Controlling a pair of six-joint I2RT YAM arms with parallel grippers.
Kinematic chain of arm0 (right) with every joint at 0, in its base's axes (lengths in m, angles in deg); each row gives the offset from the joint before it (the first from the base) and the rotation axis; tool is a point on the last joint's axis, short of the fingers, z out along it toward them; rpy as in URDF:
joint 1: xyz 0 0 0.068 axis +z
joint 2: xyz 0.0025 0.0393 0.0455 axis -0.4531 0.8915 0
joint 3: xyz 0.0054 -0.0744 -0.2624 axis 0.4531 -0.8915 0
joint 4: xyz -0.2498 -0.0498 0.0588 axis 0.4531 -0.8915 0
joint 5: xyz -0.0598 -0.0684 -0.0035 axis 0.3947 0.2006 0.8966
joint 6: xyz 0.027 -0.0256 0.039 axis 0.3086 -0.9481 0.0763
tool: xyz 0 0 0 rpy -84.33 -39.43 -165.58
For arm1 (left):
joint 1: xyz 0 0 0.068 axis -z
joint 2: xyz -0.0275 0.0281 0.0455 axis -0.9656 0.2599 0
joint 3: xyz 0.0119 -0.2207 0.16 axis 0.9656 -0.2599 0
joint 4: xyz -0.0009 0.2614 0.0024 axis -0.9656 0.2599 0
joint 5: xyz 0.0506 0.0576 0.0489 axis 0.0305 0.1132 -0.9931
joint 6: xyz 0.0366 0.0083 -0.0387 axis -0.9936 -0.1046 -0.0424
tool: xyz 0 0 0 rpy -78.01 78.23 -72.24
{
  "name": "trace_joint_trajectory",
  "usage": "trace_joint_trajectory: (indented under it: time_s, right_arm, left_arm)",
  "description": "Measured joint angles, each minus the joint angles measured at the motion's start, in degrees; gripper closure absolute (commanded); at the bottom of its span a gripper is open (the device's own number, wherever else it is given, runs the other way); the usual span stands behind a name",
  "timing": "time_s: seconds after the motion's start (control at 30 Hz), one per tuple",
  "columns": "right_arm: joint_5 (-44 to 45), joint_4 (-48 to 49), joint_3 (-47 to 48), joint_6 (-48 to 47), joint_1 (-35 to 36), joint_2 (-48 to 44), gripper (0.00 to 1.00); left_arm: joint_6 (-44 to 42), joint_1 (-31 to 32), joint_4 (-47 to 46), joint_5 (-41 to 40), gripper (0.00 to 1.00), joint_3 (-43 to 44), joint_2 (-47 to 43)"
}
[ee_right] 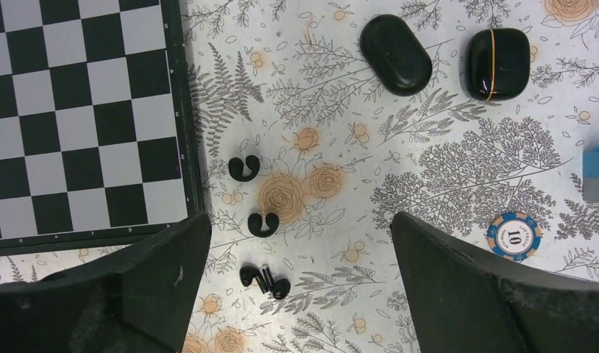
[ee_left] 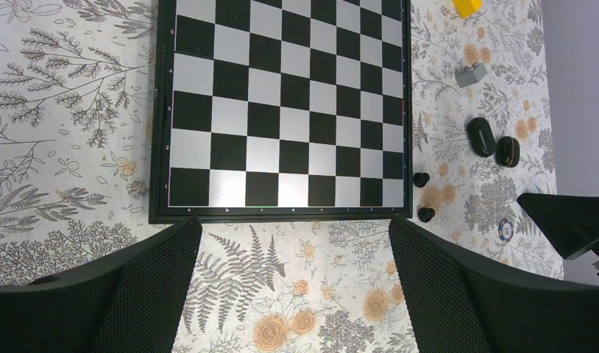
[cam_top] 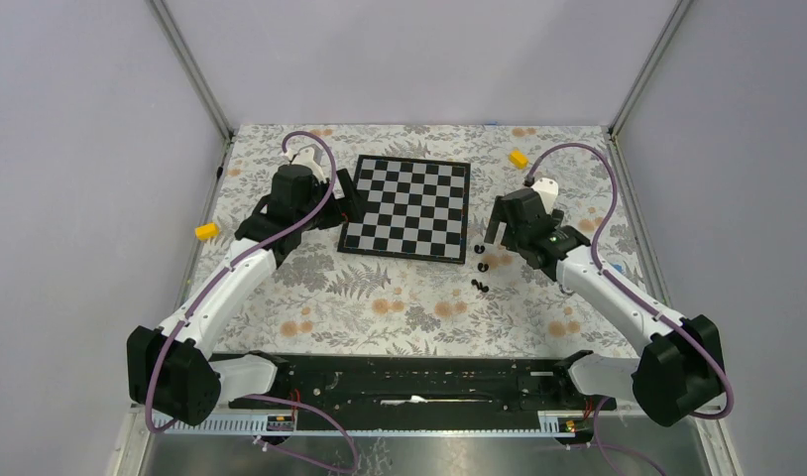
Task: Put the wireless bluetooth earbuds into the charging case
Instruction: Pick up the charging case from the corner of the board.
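My right gripper reaches outward next and lowers open fingers around the oval charging case (ee_right: 396,54), since it lies below and outward, shut with the earbuds outside.
Several tiny black earbuds lie on the floral cloth right of the chessboard: one (ee_right: 243,168), one (ee_right: 263,223), and a touching pair (ee_right: 265,280). From above they show as dots (cam_top: 481,266). Beyond them rests a shut, oval black charging case (ee_right: 396,54), with a squarer black case (ee_right: 497,64) bearing a gold seam beside it. My right gripper (ee_right: 301,220) hovers open over the earbuds, nothing between its fingers. My left gripper (ee_left: 295,224) stands open and empty at the chessboard's near-left edge. In the top view the cases are hidden under the right arm.
The chessboard (cam_top: 407,207) fills the table's middle. A blue poker chip (ee_right: 513,236) lies by my right finger. A grey cube (ee_left: 471,74) sits beyond the cases. Yellow blocks sit at the left edge (cam_top: 207,230) and back right (cam_top: 518,158).
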Motion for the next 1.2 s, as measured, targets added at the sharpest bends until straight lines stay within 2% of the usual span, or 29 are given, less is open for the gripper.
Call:
trace_joint_trajectory:
  time_s: [0.23,0.37,0.6,0.67,0.8,0.9,1.1,1.2]
  right_arm:
    - [-0.02,4.35,-3.23,-0.33,0.00,-1.88,0.00]
    - [-2.97,6.86,-6.51,-3.43,0.02,-4.02,0.00]
    - [-4.52,7.19,-2.49,-10.51,-0.72,0.48,0.00]
    - [-6.34,6.93,-0.11,-12.04,-3.19,3.37,0.00]
    - [-10.08,5.99,4.52,-13.40,-12.55,9.77,0.01]
    - [-10.34,4.37,9.33,-14.91,-16.55,16.39,0.13]
    - [-10.47,1.68,16.98,-18.38,-17.31,27.69,0.33]
    - [-10.40,-0.13,21.07,-20.41,-17.92,32.15,0.34]
  left_arm:
    - [-0.22,-0.02,-0.04,0.04,0.01,0.00,0.02]
    - [-0.52,-0.07,-0.04,0.04,0.01,0.00,0.02]
    - [-0.68,-0.04,-0.04,0.09,0.01,0.00,0.11]
    - [-0.76,-0.07,-0.07,0.20,0.01,0.00,0.20]
    - [-0.79,-0.15,-0.11,0.76,0.01,0.00,0.90]
    - [-0.74,-0.17,-0.35,1.20,0.01,-0.55,1.22]
    - [-0.83,-0.44,0.37,1.07,0.01,-1.84,1.22]
    - [-0.87,-0.72,0.37,1.05,0.01,-1.84,1.20]
